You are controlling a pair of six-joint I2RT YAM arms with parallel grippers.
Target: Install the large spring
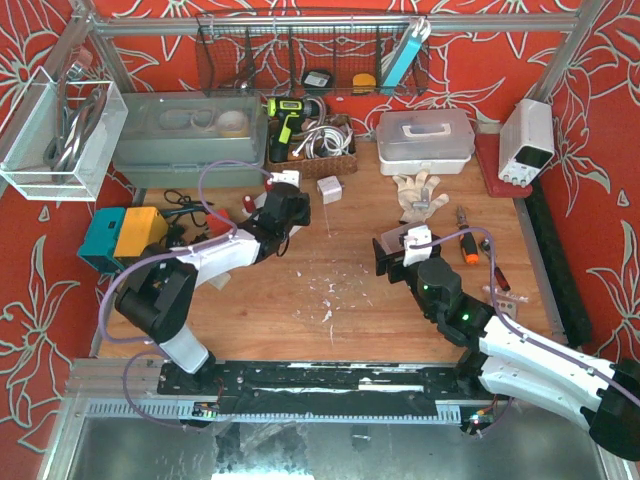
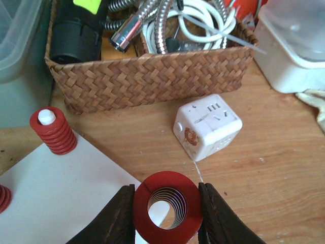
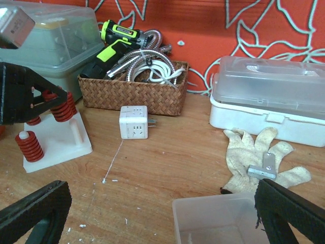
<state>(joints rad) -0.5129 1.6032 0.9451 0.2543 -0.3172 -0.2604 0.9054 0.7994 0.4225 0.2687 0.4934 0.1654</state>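
Observation:
I should lower my left gripper next, slide the large red spring over the bare white peg (image 2: 159,212) below it and release.
My left gripper (image 2: 165,189) is shut on the large red spring (image 2: 167,206), seen end-on between the fingers. It holds the spring just above the near right edge of the white base plate (image 2: 61,188). Another red spring (image 2: 52,131) sits on a white peg at the plate's far corner. In the right wrist view the left gripper and its spring (image 3: 60,105) hover over the plate (image 3: 56,147), beside a bare white peg (image 3: 76,131) and a small red spring (image 3: 29,146) on a peg. My right gripper (image 3: 162,223) is wide open over a clear plastic tub (image 3: 213,221).
A woven basket (image 2: 147,76) of hoses and a drill stands behind the plate. A white cube adapter (image 2: 207,126) lies right of it. A white lidded box (image 3: 269,99), a work glove (image 3: 259,157) and an orange screwdriver (image 1: 468,245) are on the right.

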